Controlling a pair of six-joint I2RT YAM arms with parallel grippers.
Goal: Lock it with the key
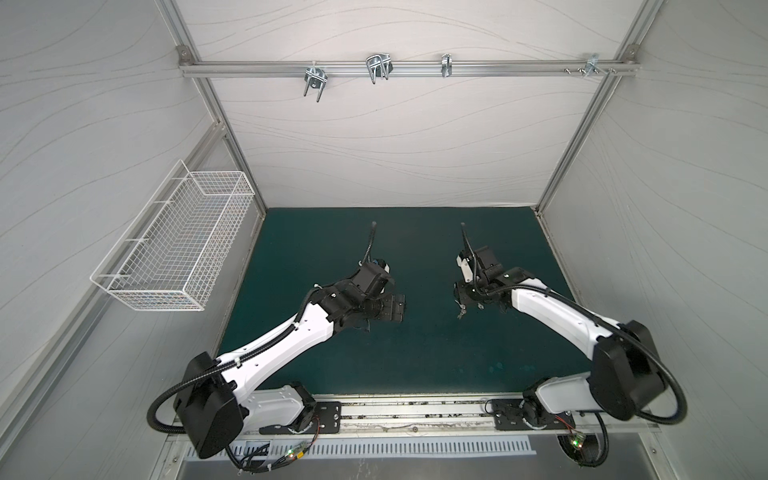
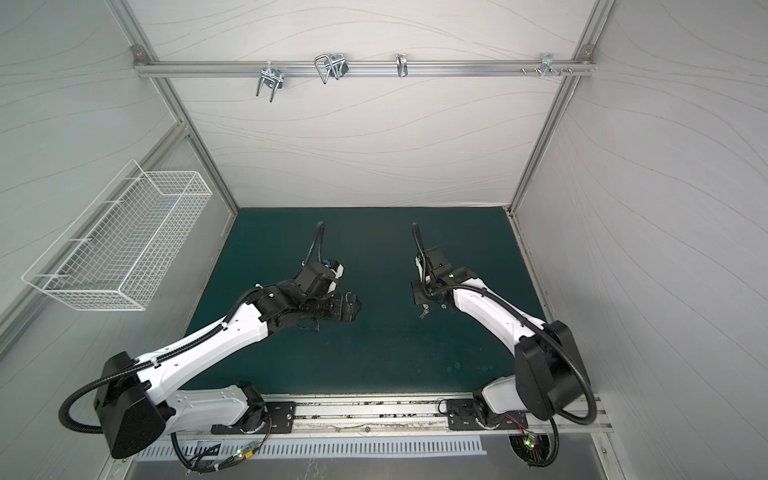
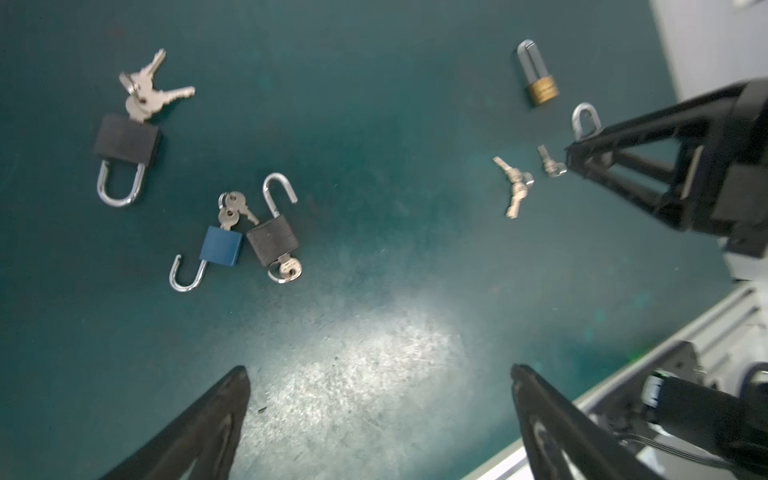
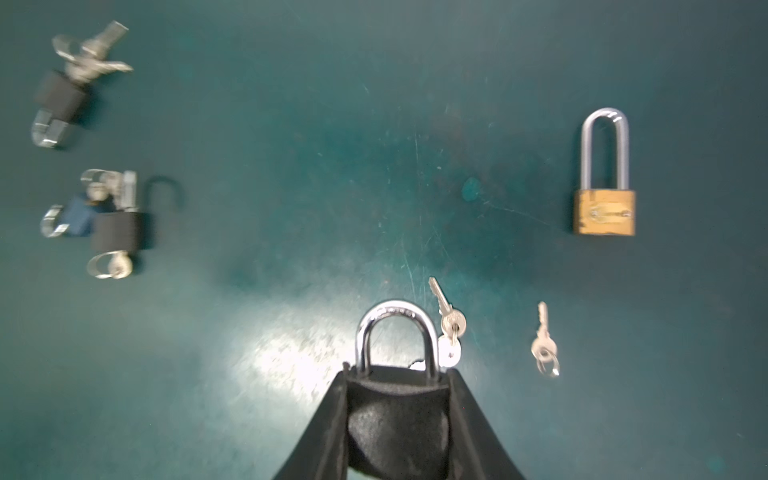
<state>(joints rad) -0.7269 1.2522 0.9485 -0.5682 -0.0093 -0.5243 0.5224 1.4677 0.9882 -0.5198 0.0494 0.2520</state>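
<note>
The shackle of the black padlock is closed. Next I need to move my right gripper down and outward to the bare mat by the brass padlock and let go of the black padlock.
My right gripper is shut on the body of a black padlock. Its chrome shackle is closed and sticks out past the fingertips. A small bunch of keys shows right beside the shackle; I cannot tell whether it hangs from the lock or lies on the mat. Another small key pair lies on the green mat nearby. My left gripper is open and empty above the mat. In both top views the two grippers face each other over the middle of the mat.
A brass long-shackle padlock lies beyond the held lock. On the left arm's side lie a black padlock with keys, a blue padlock and a black padlock, both with open shackles. A wire basket hangs on the left wall.
</note>
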